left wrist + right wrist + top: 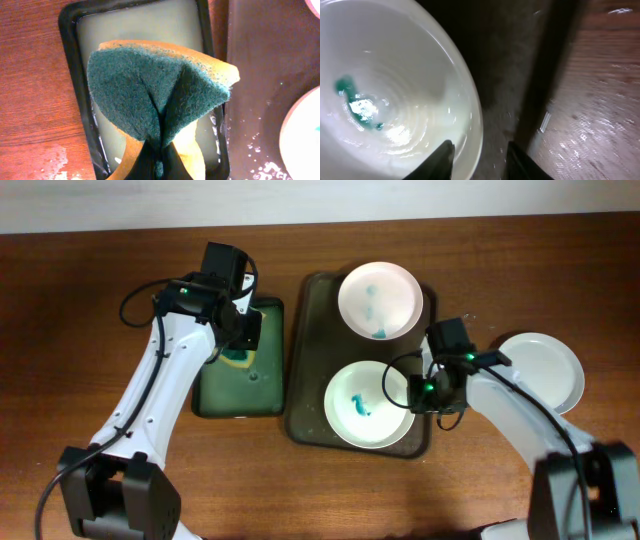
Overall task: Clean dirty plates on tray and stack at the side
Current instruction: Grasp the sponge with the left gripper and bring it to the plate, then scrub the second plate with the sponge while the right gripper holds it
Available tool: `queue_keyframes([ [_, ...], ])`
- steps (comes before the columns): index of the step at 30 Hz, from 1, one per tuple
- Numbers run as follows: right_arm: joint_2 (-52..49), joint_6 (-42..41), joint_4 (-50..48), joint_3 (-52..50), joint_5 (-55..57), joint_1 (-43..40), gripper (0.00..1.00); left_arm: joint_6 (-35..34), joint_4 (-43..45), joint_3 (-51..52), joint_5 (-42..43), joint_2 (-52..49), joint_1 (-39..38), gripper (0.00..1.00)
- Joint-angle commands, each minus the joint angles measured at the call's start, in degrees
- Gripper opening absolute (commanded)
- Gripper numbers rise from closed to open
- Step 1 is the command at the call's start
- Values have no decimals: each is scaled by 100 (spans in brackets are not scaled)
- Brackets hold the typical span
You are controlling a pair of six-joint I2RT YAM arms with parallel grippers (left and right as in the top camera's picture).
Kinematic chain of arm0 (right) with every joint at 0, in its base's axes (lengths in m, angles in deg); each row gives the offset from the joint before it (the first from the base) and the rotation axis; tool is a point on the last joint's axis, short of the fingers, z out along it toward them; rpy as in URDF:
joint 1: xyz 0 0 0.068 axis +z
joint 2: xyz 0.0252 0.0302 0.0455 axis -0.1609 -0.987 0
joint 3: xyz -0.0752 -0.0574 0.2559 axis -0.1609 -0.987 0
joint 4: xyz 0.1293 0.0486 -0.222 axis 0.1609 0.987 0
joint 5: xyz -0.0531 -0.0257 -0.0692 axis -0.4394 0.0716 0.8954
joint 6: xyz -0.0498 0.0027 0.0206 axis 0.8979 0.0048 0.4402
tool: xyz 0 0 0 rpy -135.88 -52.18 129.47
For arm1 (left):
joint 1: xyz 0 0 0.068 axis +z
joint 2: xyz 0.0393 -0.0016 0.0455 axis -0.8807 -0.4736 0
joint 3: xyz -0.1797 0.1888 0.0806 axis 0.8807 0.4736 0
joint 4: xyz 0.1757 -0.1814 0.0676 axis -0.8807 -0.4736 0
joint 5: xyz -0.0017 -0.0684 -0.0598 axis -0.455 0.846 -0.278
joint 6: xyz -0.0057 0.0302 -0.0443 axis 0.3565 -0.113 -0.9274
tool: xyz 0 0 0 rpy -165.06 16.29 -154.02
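My left gripper swings onto the near plate and wipes it next, since that plate is smeared. Then it returns over the black water tray (210, 395) to release the sponge.
Two white plates with blue-green smears lie on the dark brown tray (305, 395): a far one (379, 300) and a near one (368, 405). My left gripper (240, 340) is shut on a yellow sponge with a green scouring face (160, 95), folded and held above the black water tray (210, 395). My right gripper (425, 390) is open, its fingers straddling the right rim of the near plate (395, 100), one finger over the plate and one over the brown tray (520, 75). A clean white plate (545, 370) lies on the table at the right.
The black tray (67, 75) holds shallow cloudy water. Wet spots show on the wooden table (30, 100) beside it. The brown tray's edge (552, 65) borders bare wood on the right.
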Motion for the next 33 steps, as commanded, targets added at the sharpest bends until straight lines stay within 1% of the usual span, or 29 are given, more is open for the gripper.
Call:
queue_keyframes([
  [1,-319,22,-269,44,-358,28,31,-76,-35,-24,988,13,-46,0],
  [2,-348,20,-428,44,-356,26,24,-81,-28,-24,1108,13,-111,0],
  [3,-365,-105,-605,44,-260,26,21,-81,-35,-24,1235,11,-201,0],
  [4,-369,-348,-699,42,48,26,21,-81,-46,-24,1405,11,-302,0],
  [6,-422,-431,-774,39,341,26,22,-122,0,-24,1486,11,-511,0],
  [7,-470,-422,-769,37,341,26,22,-267,7,-24,1488,11,-566,0],
  [8,-525,-409,-763,33,330,28,19,-433,-2,-24,1495,11,-621,0],
  [11,-680,-411,-807,22,-109,28,10,-835,153,-17,1508,-11,-796,0],
  [12,-763,-435,-822,17,-138,26,4,-1099,264,57,1506,-11,-920,0],
  [14,-789,-592,-839,17,-142,22,4,-1399,481,203,1506,-15,-1084,0],
  [16,-782,-625,-835,17,-142,22,4,-1867,835,538,1508,-31,-1327,0],
  [19,-782,-625,-837,17,-142,22,4,-1989,1480,892,1604,-260,-1714,0],
  [22,-782,-625,-837,17,-140,24,4,-1991,2205,920,2168,-1078,-2229,0],
  [24,-782,-625,-837,17,-142,22,4,-2422,2612,920,2658,-1950,-2503,0],
  [27,-782,-625,-837,17,-142,28,4,-2802,2820,920,2852,-2465,-2555,0],
  [29,-782,-625,-837,17,-142,28,4,-2691,2809,920,2741,-2669,-2553,0],
  [30,-782,-625,-837,17,-142,28,4,-2588,2686,914,2299,-2682,-2553,0],
  [31,-782,-625,-828,17,-142,28,4,-2603,2393,844,1648,-2653,-2553,0],
  [33,-782,-625,-804,17,-142,28,4,-2625,1711,389,737,-2634,-2524,0],
])
